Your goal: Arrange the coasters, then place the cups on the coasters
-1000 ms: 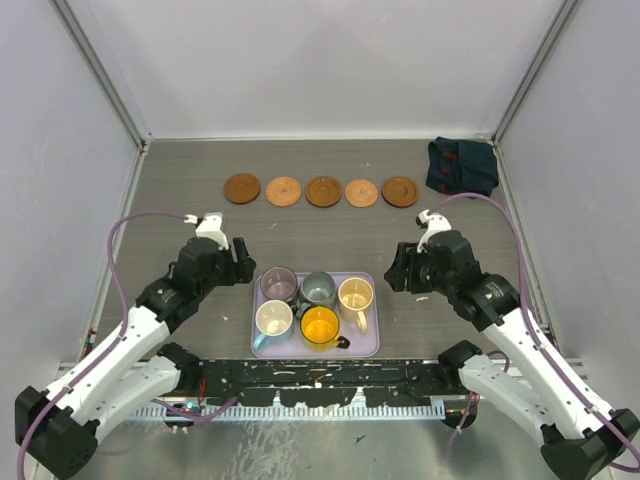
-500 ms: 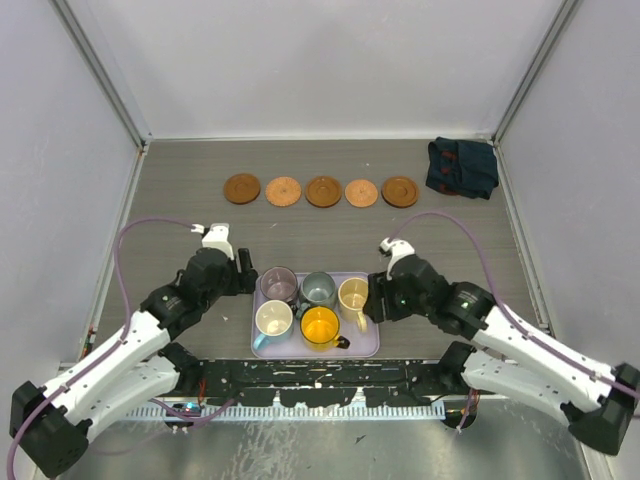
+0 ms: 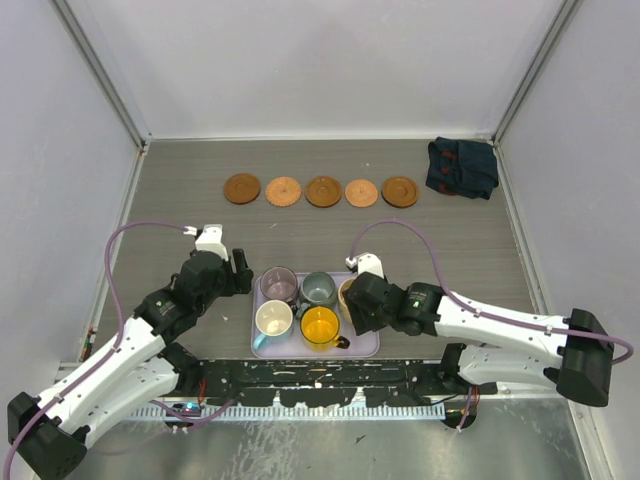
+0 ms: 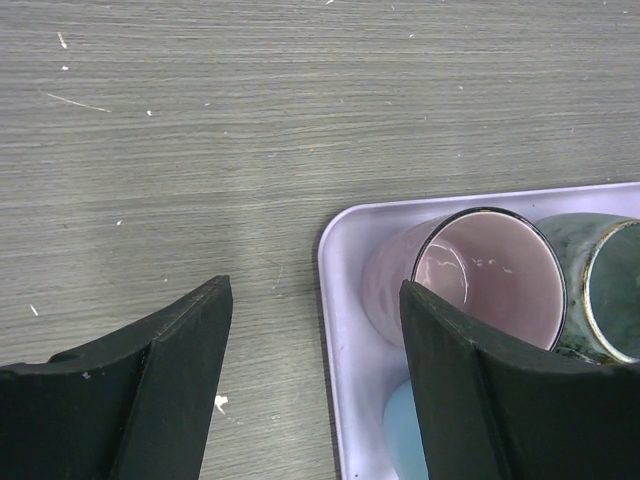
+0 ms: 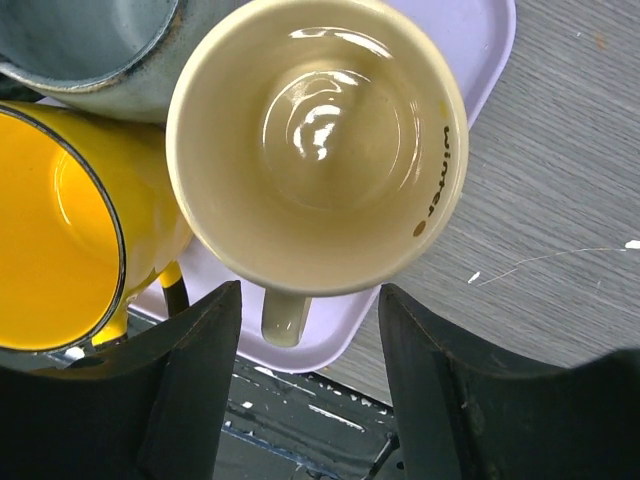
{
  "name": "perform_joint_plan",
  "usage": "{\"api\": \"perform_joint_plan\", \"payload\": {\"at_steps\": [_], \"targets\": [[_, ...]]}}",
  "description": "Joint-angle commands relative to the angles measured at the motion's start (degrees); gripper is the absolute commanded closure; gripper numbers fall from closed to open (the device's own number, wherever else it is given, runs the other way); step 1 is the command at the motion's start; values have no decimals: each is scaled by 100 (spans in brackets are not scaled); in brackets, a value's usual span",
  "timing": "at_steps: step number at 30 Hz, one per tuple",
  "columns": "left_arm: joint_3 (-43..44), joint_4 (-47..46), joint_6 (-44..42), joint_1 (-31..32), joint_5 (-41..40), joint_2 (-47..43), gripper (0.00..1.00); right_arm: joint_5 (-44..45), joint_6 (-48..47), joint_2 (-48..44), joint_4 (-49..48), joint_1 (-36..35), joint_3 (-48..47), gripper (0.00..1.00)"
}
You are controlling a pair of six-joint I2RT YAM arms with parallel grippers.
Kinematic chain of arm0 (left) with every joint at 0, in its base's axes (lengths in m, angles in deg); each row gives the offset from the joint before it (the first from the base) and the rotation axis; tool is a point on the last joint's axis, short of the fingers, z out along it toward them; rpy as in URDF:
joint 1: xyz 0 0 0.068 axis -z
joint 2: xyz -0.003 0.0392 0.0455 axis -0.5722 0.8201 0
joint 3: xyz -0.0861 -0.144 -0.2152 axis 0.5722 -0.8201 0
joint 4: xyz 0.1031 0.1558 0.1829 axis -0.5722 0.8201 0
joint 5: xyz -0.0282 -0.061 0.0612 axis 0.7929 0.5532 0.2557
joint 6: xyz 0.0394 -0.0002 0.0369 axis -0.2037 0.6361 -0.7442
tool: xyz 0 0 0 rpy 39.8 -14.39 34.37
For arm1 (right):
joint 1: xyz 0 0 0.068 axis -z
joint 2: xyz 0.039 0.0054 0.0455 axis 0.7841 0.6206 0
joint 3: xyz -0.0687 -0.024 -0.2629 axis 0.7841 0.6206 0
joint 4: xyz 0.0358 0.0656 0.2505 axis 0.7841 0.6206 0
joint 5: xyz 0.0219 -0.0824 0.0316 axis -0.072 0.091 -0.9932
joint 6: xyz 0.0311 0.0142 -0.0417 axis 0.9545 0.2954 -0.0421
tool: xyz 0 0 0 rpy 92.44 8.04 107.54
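My right gripper moves down onto the beige cup's handle next and closes its fingers from both sides, since the handle already points into their open gap.
Several round brown coasters lie in a row across the far half of the table. The cups stand on a lavender tray: purple-grey, grey-teal, cream and light blue, yellow. My right gripper covers most of the beige cup. It is open, and the cup's handle points in between its fingers without touching them. My left gripper is open astride the tray's left edge, its right finger in front of the purple cup.
A dark blue cloth lies crumpled in the far right corner. Grey walls close in the table on three sides. A black rail runs along the near edge, just in front of the tray.
My right arm has swung left and down from the table's right side to the beige cup on the tray. My left gripper has crept closer to the purple cup.
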Motion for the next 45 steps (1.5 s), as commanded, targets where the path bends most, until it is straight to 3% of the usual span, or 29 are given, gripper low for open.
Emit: {"api": "perform_joint_plan", "payload": {"at_steps": [1,26,45], "targets": [[3,-74,47,18,-138,-30,31,344,209,202,-354,-57,-280,38],[-100,-28,-80,18,-178,-210,30,1403,1308,785,-424,-641,3,50],[-117,-19,-77,16,-177,-196,30,1389,1478,1148,-503,-674,75,60]]}}
